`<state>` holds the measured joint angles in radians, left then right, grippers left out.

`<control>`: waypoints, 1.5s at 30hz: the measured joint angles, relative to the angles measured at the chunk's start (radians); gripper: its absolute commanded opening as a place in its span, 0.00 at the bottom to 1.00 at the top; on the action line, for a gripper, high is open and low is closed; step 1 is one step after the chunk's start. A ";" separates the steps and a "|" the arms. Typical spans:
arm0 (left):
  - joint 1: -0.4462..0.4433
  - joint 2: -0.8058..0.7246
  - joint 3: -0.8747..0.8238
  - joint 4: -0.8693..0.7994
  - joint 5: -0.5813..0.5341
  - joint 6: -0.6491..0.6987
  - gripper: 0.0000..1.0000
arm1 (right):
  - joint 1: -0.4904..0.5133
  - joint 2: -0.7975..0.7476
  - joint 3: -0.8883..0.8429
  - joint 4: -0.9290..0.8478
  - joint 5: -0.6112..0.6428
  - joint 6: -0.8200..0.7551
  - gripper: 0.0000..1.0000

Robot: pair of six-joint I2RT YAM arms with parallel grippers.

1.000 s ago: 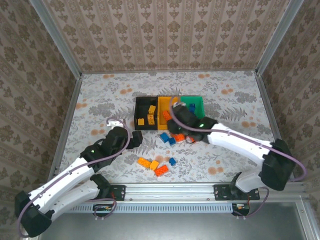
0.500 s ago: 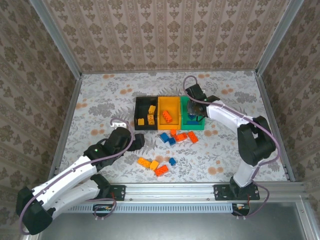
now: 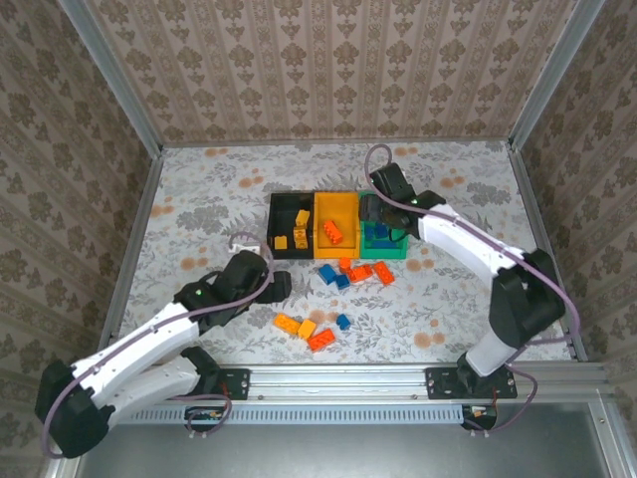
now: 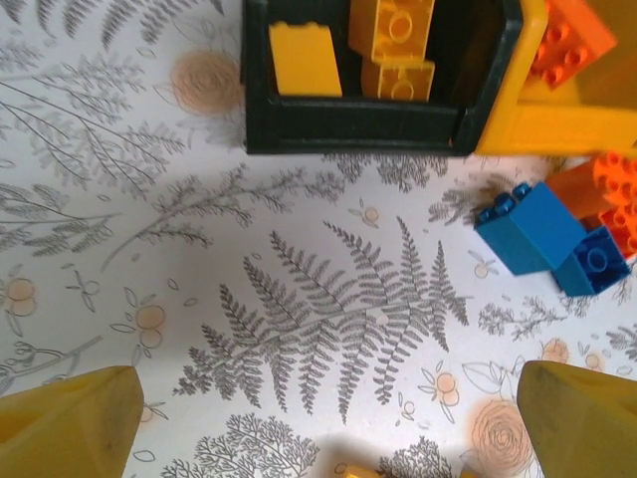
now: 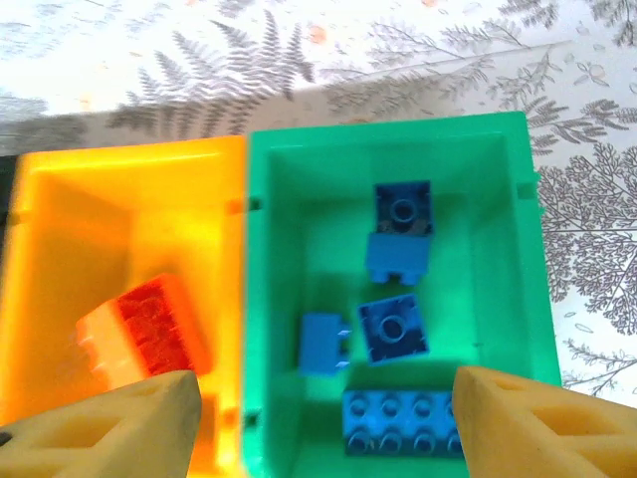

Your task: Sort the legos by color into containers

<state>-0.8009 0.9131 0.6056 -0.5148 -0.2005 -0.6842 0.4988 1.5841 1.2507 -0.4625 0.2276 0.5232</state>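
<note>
Next, my left gripper draws its open fingers back and down around the smaller yellow-orange brick (image 3: 307, 329), since the brick matches the black bin's legos.
The containers stand in a row: black bin (image 3: 289, 227), yellow-orange bin (image 3: 336, 221), green bin (image 3: 396, 249). My right gripper (image 3: 382, 221) hovers open over the green bin (image 5: 388, 134). Several blue legos (image 5: 396, 329) lie below it, and nothing is between its fingers (image 5: 109, 428). A red-orange lego (image 5: 149, 329) lies in the yellow-orange bin (image 5: 119, 159). My left gripper (image 3: 275, 284) is open above bare table, just in front of the black bin (image 4: 348, 124), which holds yellow legos (image 4: 304, 60). Loose blue legos (image 4: 528, 224) and red-orange legos (image 3: 383, 272) lie in front of the bins.
A second loose group lies nearer the arms: yellow-orange bricks (image 3: 289, 323), a red-orange brick (image 3: 320, 340) and a blue brick (image 3: 342, 321). Metal rails (image 3: 134, 249) edge the table at left and right, and papered walls close it in.
My right gripper left the loose pile in front of the bins, moved across over the green bin and opened there. My left gripper crept a little to the right.
</note>
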 measured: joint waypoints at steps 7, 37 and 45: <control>-0.074 0.226 0.041 -0.043 0.092 0.011 0.92 | 0.060 -0.161 -0.164 0.023 -0.030 0.015 0.70; -0.429 0.585 0.245 -0.133 0.012 0.040 0.51 | 0.084 -0.353 -0.370 0.029 -0.058 0.033 0.71; -0.429 0.613 0.245 -0.121 0.034 0.037 0.36 | 0.079 -0.365 -0.373 0.029 -0.055 0.033 0.71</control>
<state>-1.2301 1.5257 0.8509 -0.6357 -0.1669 -0.6468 0.5777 1.2190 0.8772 -0.4339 0.1730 0.5564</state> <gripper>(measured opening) 0.411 0.708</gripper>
